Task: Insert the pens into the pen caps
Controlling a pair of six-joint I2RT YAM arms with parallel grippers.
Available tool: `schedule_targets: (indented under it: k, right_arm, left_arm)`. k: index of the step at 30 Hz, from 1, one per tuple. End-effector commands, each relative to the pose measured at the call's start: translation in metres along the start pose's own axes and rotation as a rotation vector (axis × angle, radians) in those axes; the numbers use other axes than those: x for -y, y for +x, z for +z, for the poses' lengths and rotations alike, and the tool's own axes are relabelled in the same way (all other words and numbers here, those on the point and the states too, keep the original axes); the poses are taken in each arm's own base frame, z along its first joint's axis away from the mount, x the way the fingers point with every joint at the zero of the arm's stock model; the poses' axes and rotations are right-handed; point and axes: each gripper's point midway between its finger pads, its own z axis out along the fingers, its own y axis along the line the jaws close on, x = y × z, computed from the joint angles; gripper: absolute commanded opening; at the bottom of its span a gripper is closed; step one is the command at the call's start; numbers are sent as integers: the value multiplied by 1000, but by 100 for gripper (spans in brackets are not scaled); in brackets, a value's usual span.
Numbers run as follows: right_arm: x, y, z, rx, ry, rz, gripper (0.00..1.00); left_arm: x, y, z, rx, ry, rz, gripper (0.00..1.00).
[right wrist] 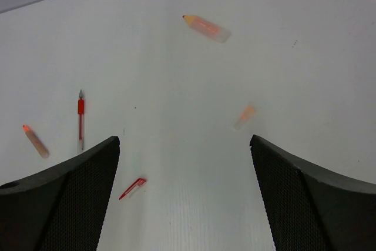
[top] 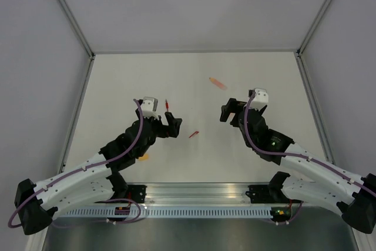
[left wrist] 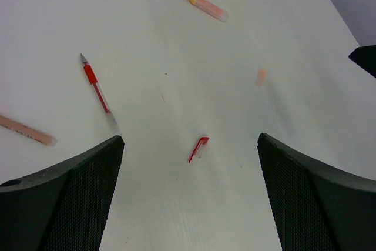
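My right gripper should move outward and down onto the salmon-orange pen's body (top: 219,84) (right wrist: 210,29) next and turn on the way, because the salmon-orange pen lies at a slant to the open fingers.
The red pen (top: 168,105) lies on the white table just beyond my left gripper (top: 172,124); it also shows in the left wrist view (left wrist: 96,89) and the right wrist view (right wrist: 80,119). The salmon-orange pen (top: 217,83) lies farther back, and shows in both wrist views (left wrist: 205,5) (right wrist: 205,26). The red cap (top: 194,134) lies between the two grippers, ahead of the open left jaws (left wrist: 198,149) and low left in the right wrist view (right wrist: 133,188). A small faint orange cap (left wrist: 261,76) (right wrist: 244,116) lies apart from it. My right gripper (top: 229,110) is open and empty.
Another salmon stick lies at the left edge of both wrist views (left wrist: 26,130) (right wrist: 35,140). A small orange piece (top: 144,157) lies beside the left arm. Grey walls stand around the table, and a metal rail (top: 200,195) runs along its near edge.
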Motion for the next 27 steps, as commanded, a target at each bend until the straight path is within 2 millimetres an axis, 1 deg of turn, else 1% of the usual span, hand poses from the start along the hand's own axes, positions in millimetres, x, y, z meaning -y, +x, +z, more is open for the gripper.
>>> schedule_targets:
  k: [1, 4, 7, 8, 9, 10, 12, 14, 15, 16, 17, 18, 19, 20, 21, 22, 23, 24, 25, 26, 27]
  right_arm:
    - [-10, -5, 3, 1, -17, 7, 98]
    - [-10, -1, 6, -9, -7, 0, 98]
    - [-2, 4, 10, -24, 52, -19, 98]
    - [-1, 5, 11, -28, 59, -27, 98]
    - [-2, 8, 13, -33, 63, -38, 98]
    - [-1, 9, 14, -33, 62, -55, 98]
    - [-5, 14, 18, -42, 39, -77, 98]
    - [-7, 16, 23, -36, 22, -129, 97]
    - [-7, 19, 28, -30, 26, -162, 96]
    - [-4, 15, 33, -10, 49, -177, 95]
    - [-11, 1, 40, 7, 42, -178, 93]
    - [-15, 7, 51, -25, 35, -260, 92]
    - [-32, -10, 56, -12, -5, -269, 91]
    - [-29, -6, 70, -33, 19, -334, 91]
    - [-30, -8, 77, -36, 23, -359, 90]
    - [-41, -20, 85, -14, -12, -345, 89]
    - [-32, -16, 99, -44, 12, -360, 88]
    - [-32, -15, 105, -61, 7, -351, 88]
    - [-28, -12, 109, -119, 14, -356, 87]
    - [-11, -2, 122, -171, 74, -353, 86]
    - [-2, 5, 127, -210, 128, -309, 85]
  left_arm:
    - [-2, -9, 1, 48, -12, -11, 100]
    - [-9, -13, 0, 68, -58, -47, 100]
    - [-17, -17, -4, 98, -88, -77, 100]
    - [-18, -17, -5, 106, -91, -83, 100]
    - [-23, -12, -6, 106, -101, -80, 100]
    - [-21, -21, -8, 146, -87, -105, 100]
    - [-26, -22, -11, 163, -104, -111, 100]
    - [-27, -24, -13, 173, -98, -98, 100]
    - [-27, -25, -13, 175, -102, -98, 100]
    - [-29, -25, -13, 176, -110, -98, 100]
    - [-30, -25, -13, 175, -116, -101, 100]
    - [-29, -25, -13, 172, -115, -103, 100]
    - [-28, -24, -12, 167, -114, -104, 100]
    - [-27, -23, -10, 154, -117, -103, 100]
    - [-26, -22, -9, 149, -120, -106, 100]
    - [-27, -22, -8, 150, -126, -115, 100]
    - [-29, -19, -7, 146, -137, -114, 100]
    - [-29, -19, -6, 147, -136, -118, 100]
    - [-29, -17, -5, 147, -134, -115, 100]
    - [-24, -16, -3, 146, -104, -110, 100]
    - [-20, -14, -2, 141, -77, -80, 100]
